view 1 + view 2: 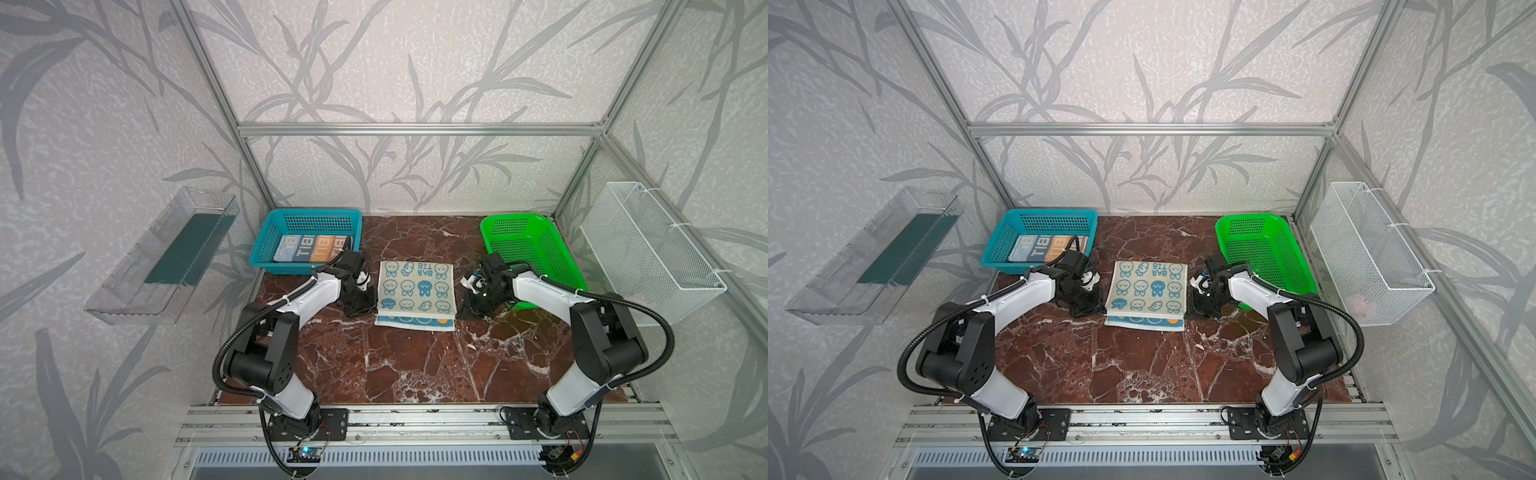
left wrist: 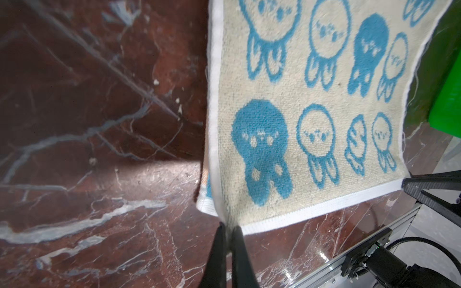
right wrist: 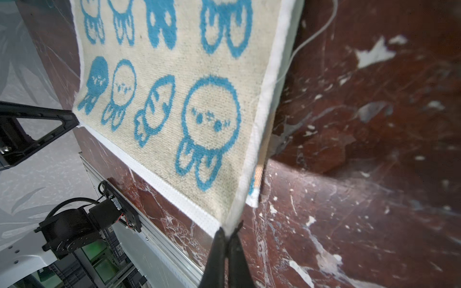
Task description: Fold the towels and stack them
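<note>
The blue band is still uncovered, so my left gripper will next move back and down onto the lower layer's near corner (image 1: 377, 323) (image 2: 207, 206) and let go of the pinched corner there.
A cream towel (image 1: 415, 291) (image 1: 1148, 291) with blue bunnies lies folded over itself mid-table. Its lower layer shows as a blue band (image 1: 415, 322) along the front edge. My left gripper (image 1: 371, 311) (image 1: 1100, 311) (image 2: 229, 228) is shut on the upper layer's front left corner. My right gripper (image 1: 460, 313) (image 1: 1190, 313) (image 3: 228, 230) is shut on its front right corner. In both wrist views the towel (image 2: 311, 99) (image 3: 174, 99) stretches away from the pinched corners, which sit slightly above the marble. Folded towels (image 1: 311, 248) (image 1: 1046, 248) with lettering bands lie in the blue basket (image 1: 311, 212) (image 1: 1050, 212).
A green basket (image 1: 536, 249) (image 1: 1266, 249) stands at the back right, close behind my right arm. A white wire basket (image 1: 648, 249) hangs on the right wall and a clear tray (image 1: 162, 257) on the left wall. Bare dark red marble (image 1: 415, 365) lies in front of the towel.
</note>
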